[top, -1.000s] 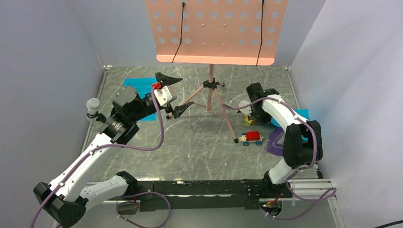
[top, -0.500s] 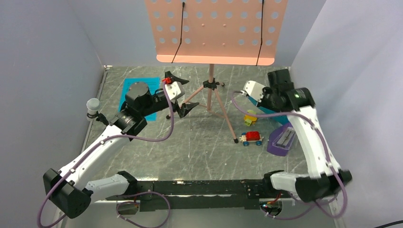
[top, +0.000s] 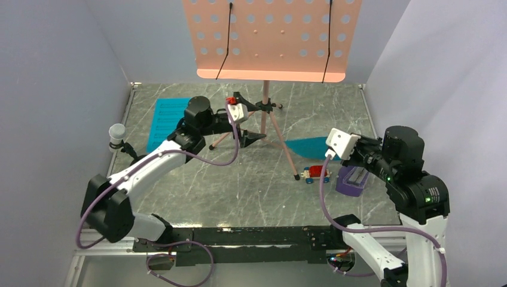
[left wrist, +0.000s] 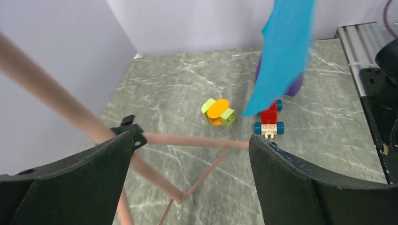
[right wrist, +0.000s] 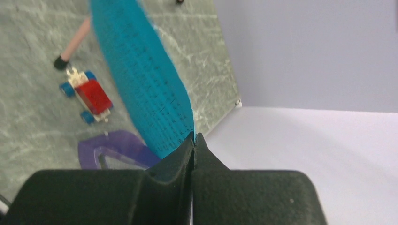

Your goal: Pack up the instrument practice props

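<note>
My right gripper holds only the cyan page's far end, so my left gripper must go to the right in the top view, onto the page's loose edge [top: 290, 144] [left wrist: 253, 107].
The salmon-pink music stand [top: 272, 39] rises at the back centre on its tripod legs [top: 277, 128]. My left gripper [top: 247, 117] is open, one finger on either side of the legs [left wrist: 197, 140], touching nothing; in the left wrist view the left gripper [left wrist: 190, 140] frames them. My right gripper [top: 332, 153] is shut on one cyan sheet-music page [top: 305, 145], which hangs curled above the table. In the right wrist view the page [right wrist: 141, 75] runs out from the pinched fingertips of the right gripper [right wrist: 193, 139]. A second cyan page [top: 167, 116] lies flat at the left. The purple metronome [top: 353, 181] lies under my right arm.
A red toy car [top: 317, 173] stands beside the stand's near foot. A yellow-orange toy [left wrist: 218, 111] lies just beyond it, hidden by the lifted page in the top view. A white-capped post [top: 116, 133] stands at the left edge. Walls close three sides.
My right gripper has lifted the cyan page off the table at the right and pulled back toward the near side. My left gripper has moved a little right and down, staying by the tripod legs.
</note>
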Robot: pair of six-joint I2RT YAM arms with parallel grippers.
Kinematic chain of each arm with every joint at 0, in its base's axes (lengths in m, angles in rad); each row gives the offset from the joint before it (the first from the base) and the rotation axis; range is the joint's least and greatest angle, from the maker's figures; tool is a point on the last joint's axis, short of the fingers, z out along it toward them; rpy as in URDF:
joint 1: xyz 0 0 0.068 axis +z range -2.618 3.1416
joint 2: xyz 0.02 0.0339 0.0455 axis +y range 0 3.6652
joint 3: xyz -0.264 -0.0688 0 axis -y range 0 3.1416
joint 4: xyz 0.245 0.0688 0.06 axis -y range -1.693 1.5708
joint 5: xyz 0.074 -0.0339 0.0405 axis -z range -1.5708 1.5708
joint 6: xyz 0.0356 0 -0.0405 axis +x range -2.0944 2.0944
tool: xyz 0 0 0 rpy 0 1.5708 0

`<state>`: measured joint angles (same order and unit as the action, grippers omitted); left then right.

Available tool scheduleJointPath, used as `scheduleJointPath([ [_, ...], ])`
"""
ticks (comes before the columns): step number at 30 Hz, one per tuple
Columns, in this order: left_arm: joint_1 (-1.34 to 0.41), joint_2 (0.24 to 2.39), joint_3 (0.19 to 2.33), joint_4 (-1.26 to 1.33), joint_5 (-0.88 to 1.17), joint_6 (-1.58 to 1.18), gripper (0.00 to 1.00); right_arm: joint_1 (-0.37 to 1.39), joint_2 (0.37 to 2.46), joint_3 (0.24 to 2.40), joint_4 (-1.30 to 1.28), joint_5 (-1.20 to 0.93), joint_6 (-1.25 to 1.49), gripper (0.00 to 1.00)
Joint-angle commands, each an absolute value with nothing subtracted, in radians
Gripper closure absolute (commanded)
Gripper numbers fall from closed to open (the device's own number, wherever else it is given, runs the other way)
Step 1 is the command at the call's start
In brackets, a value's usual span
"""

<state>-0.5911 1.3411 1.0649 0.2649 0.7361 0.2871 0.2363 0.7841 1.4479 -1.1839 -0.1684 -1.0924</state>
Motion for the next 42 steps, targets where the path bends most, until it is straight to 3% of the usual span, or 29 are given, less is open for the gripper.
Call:
scheduleJointPath([
  [1,-0.627,1.438,1.107,0.528,0.901,0.162,0.04,0.239,0.830,1.488,-1.054,-0.285,-0.954,1.00],
  [7,-0.666,1.504,1.146,0.540,0.964,0.097,0.10,0.239,0.890,1.525,-0.998,-0.268,-0.790,1.00],
  [18,-0.643,1.431,1.147,0.062,1.069,0.364,0.05,0.239,0.939,1.559,-0.956,-0.276,-0.651,1.00],
  [20,-0.645,1.449,1.138,0.153,1.096,0.263,0.05,0.239,0.948,1.569,-0.959,-0.294,-0.646,1.00],
  [24,-0.671,1.535,1.060,0.706,0.986,-0.314,0.05,0.239,0.952,1.564,-0.960,-0.323,-0.622,1.00],
  [27,-0.688,1.604,1.085,0.828,0.940,-0.497,0.17,0.239,0.953,1.558,-0.962,-0.316,-0.617,1.00],
  [29,-0.693,1.614,1.075,0.857,0.936,-0.529,0.31,0.239,0.955,1.562,-0.960,-0.313,-0.621,1.00],
  [33,-0.679,1.594,1.119,0.659,0.974,-0.400,0.89,0.239,0.957,1.553,-0.970,-0.334,-0.635,1.00],
  [35,-0.651,1.564,1.136,0.554,0.999,-0.326,0.98,0.239,0.957,1.544,-1.000,-0.386,-0.652,0.60],
  [38,-0.585,1.492,1.158,0.300,1.030,-0.185,0.99,0.239,0.949,1.534,-1.038,-0.479,-0.650,0.03],
  [42,-0.473,1.372,1.217,-0.059,1.015,0.058,0.99,0.239,0.934,1.508,-1.013,-0.556,-0.617,0.00],
])
